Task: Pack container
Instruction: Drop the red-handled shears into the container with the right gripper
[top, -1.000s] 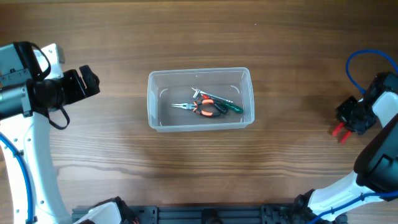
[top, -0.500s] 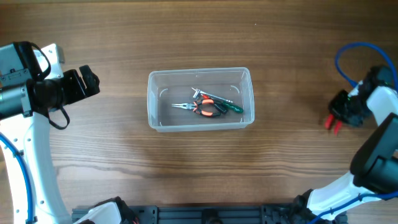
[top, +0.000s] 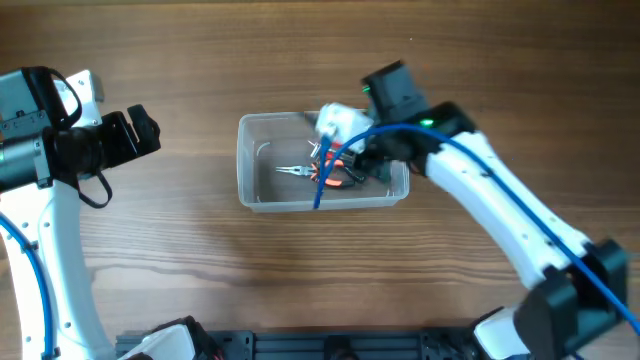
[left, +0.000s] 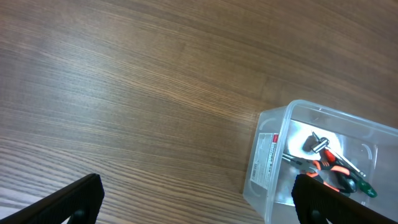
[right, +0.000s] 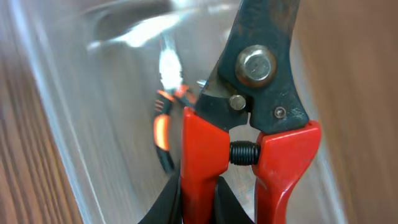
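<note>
The right gripper lowers the red-handled cutters into the open container (top: 250, 165), onto the orange-handled pliers, and releases them there next, as they already hang above it.
The clear plastic container (top: 250, 165) sits mid-table; it also shows in the left wrist view (left: 273, 155) and the right wrist view (right: 81, 124). Inside lie orange-handled pliers (top: 305, 173) and a green-handled tool, partly hidden by my right arm. My right gripper (right: 199, 208) is shut on red-handled cutters (right: 249, 124) and holds them over the container's right part (top: 345, 160). My left gripper (left: 199, 199) is open and empty, well left of the container.
Bare wooden table surrounds the container. The right arm (top: 480, 190) and its blue cable (top: 335, 165) stretch across the container's right side. The left arm (top: 60, 140) stays at the left edge.
My right arm has swung from the far right edge of the table to over the container, carrying the red-handled cutters. The left arm has not moved.
</note>
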